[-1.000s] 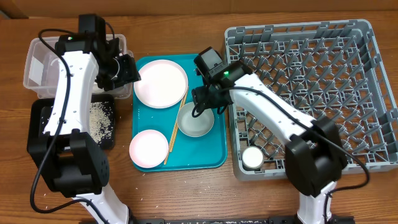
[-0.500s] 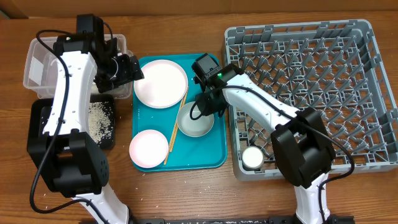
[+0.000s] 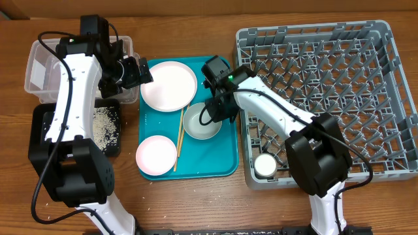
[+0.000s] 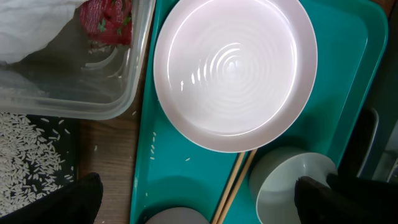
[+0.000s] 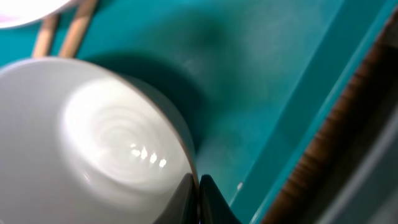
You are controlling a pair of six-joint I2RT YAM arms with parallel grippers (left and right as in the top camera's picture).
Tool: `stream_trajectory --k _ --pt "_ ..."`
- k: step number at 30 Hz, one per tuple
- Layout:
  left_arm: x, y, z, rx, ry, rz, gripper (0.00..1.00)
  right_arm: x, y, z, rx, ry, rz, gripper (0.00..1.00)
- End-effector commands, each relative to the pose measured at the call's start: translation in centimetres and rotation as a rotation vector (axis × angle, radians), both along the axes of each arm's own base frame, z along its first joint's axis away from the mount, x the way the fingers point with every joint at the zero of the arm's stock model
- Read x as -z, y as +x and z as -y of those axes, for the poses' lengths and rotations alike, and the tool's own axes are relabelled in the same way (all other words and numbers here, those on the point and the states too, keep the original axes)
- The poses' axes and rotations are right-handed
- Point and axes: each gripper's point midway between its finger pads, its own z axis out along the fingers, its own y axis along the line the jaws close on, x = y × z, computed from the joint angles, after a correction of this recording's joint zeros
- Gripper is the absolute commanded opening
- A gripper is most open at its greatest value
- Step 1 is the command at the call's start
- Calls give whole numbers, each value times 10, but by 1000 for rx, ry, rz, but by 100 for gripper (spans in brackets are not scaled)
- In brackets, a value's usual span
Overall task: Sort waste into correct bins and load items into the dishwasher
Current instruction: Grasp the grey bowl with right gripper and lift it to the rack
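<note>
I should lift the bowl (image 3: 200,123) with my right gripper, move outward, tilt it over the dish rack's far tray-side wires and lower to release, as those pegs are empty.
My right gripper (image 3: 218,112) is shut on the right rim of a white bowl (image 3: 200,123) on the teal tray (image 3: 222,163); in the right wrist view its fingers (image 5: 198,190) pinch the bowl (image 5: 93,143) wall. My left gripper (image 3: 135,70) hangs open over the tray's left edge beside a large white plate (image 3: 168,87), with nothing between its fingers (image 4: 81,198). Two chopsticks (image 3: 179,138) lie between the bowl and a pink plate (image 3: 156,155). The clear tub (image 3: 39,72) holds a white napkin (image 4: 31,25) and a red wrapper (image 4: 106,18). Rice grains (image 3: 102,124) lie in the black tray (image 3: 49,130).
The grey dish rack (image 3: 326,98) fills the right side, with a small white cup (image 3: 264,165) in its near left corner. A strip of wooden table (image 3: 196,202) runs along the front. A few grains lie scattered on the wood near the black tray.
My right gripper has closed on the bowl's rim, and the bowl has shifted slightly left, nudging the chopsticks. My left gripper has opened wider.
</note>
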Motion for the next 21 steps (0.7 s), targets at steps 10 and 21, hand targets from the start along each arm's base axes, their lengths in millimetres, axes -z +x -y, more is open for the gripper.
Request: stream_trajectory --k 10,21 --pt "-5 4 1 3 -7 19 100 -197 82 87 369 -128 422 4" --pt "-5 4 1 3 -7 19 100 -277 123 209 639 -685 856 4"
